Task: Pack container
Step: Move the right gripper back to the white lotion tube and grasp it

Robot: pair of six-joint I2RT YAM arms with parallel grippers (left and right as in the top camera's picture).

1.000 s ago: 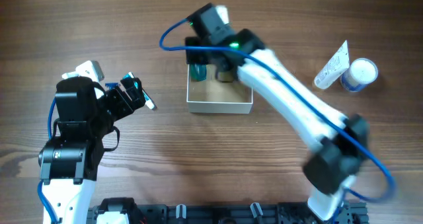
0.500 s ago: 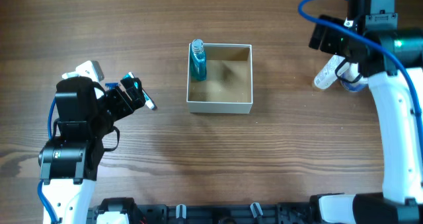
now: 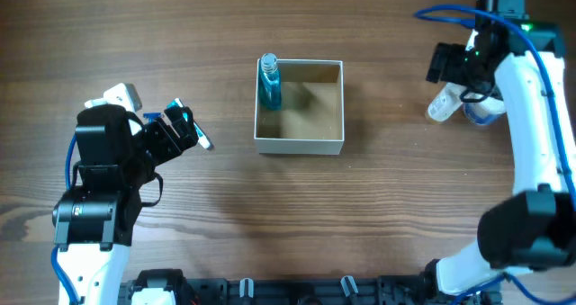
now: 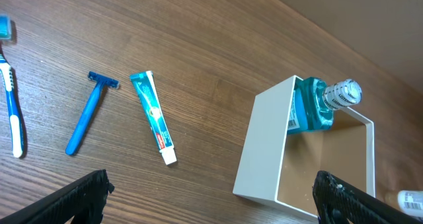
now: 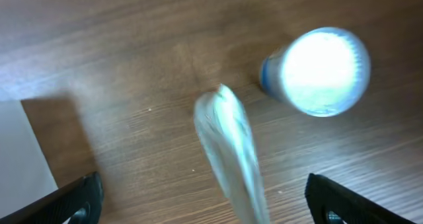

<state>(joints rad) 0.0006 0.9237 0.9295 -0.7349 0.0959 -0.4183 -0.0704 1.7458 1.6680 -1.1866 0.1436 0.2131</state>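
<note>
The white tube (image 3: pixel 443 103) (image 5: pixel 231 151) stands just below with its body already between my spread fingers. My right gripper next comes down around the tube and closes there.
The container (image 3: pixel 299 143), a white box with a tan inside, sits at the table's centre. A blue mouthwash bottle (image 3: pixel 269 84) stands upright in it by its left wall. My right gripper (image 3: pixel 457 82) is open and empty, hovering over a white tube (image 3: pixel 443 103) and a white-lidded jar (image 3: pixel 487 105) at the far right. In the right wrist view the tube (image 5: pixel 231 151) lies between my spread fingers (image 5: pixel 69 201), blurred, with the jar (image 5: pixel 320 72) beyond. My left gripper (image 3: pixel 184 130) is open and empty, left of the container (image 4: pixel 264 151).
The left wrist view shows a toothbrush (image 4: pixel 12 112), a blue razor (image 4: pixel 86 115) and a small toothpaste tube (image 4: pixel 153 118) on the wood, left of the container. The overhead view shows only the toothpaste tube and the razor's head. A black rail (image 3: pixel 297 291) runs along the front edge.
My right arm has swung from over the container to the far right, above the tube and jar. The blue bottle stays in the container. The left arm has not moved.
</note>
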